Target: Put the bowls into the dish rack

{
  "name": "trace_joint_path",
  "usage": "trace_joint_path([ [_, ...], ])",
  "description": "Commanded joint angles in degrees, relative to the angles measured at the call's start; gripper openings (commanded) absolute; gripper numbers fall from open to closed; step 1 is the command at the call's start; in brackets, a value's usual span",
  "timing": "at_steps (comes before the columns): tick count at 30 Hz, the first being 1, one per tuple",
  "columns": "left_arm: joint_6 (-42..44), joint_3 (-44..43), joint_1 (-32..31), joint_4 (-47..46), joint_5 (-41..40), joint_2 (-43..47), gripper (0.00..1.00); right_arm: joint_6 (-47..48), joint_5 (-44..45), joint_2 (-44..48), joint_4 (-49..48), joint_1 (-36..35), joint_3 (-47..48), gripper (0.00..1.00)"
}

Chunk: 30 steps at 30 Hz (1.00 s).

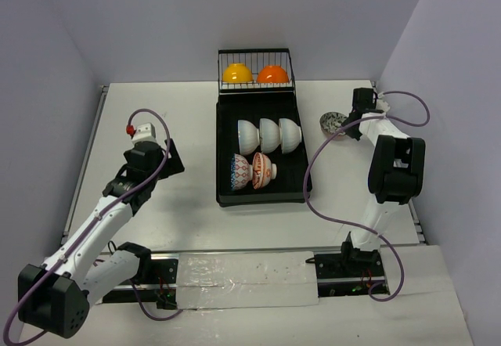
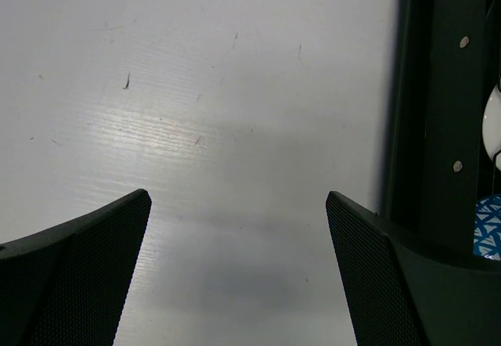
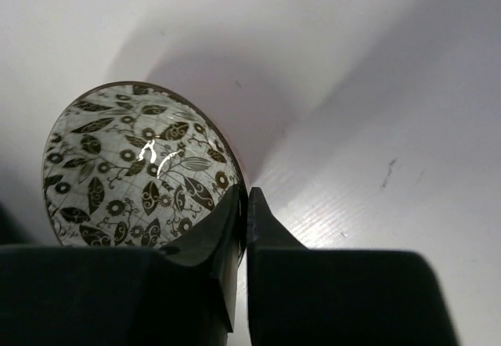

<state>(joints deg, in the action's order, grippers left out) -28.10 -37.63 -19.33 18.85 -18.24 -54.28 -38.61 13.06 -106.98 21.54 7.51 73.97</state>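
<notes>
The right gripper lifts and swings over the rack's empty near corner (image 1: 291, 176) next and releases, since that corner lies back and to its left in the top view.
A bowl with a dark leaf pattern inside (image 3: 133, 166) sits on the table right of the dish rack (image 1: 258, 198), also seen from above as the bowl (image 1: 333, 122). My right gripper (image 3: 244, 201) is shut on its rim, one finger inside and one outside. In the rack's wire basket lie a yellow bowl (image 1: 237, 73) and an orange bowl (image 1: 273, 73). Three white bowls (image 1: 269, 135) stand in a row on the slats, with two red-white patterned bowls (image 1: 252, 171) in front of them. My left gripper (image 1: 174, 162) hangs open over bare table left of the rack, holding nothing.
In the left wrist view the rack's black side (image 2: 438, 88) runs down the right edge, with a white bowl (image 2: 493, 127) and a blue patterned one (image 2: 489, 228) behind it. White walls close in the table on three sides. The right arm's cable (image 1: 313, 193) loops over the table beside the rack.
</notes>
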Motion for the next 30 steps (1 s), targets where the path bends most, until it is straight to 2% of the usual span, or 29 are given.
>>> trace_joint_path([
  [1, 0.6, -0.9, 0.7, -2.4, 1.7, -0.6, 0.99, 1.6, 2.8, 1.9, -3.4, 0.2, 0.0, 0.03],
  [2, 0.5, -0.9, 1.0, -2.5, 2.0, -0.7, 0.99, 1.8, 2.9, 2.2, -3.8, 0.2, -0.5, 0.0],
  [9, 0.4, -1.0, 1.8, -2.9, 4.5, -1.4, 0.99, 6.3, 5.9, 10.4, -5.0, -0.7, -5.0, 0.0],
  [16, 0.2, -1.1, 2.2, -3.4, 6.4, -1.4, 0.99, 14.3, 16.4, 21.3, 3.1, -7.0, -3.8, 0.0],
  [23, 1.6, -2.6, 2.5, -3.6, 5.8, -1.4, 0.99, 21.7, 26.0, 33.3, 10.4, -19.5, -1.8, 0.0],
  [26, 1.9, -2.5, 2.8, -3.9, 4.7, -1.6, 0.99, 24.7, 28.3, 36.6, 14.7, -24.1, -0.4, 0.0],
  [30, 1.5, -1.9, 3.1, -4.3, 4.7, -1.7, 0.99, 27.4, 33.8, 37.8, 22.3, -34.7, 1.3, 0.0],
])
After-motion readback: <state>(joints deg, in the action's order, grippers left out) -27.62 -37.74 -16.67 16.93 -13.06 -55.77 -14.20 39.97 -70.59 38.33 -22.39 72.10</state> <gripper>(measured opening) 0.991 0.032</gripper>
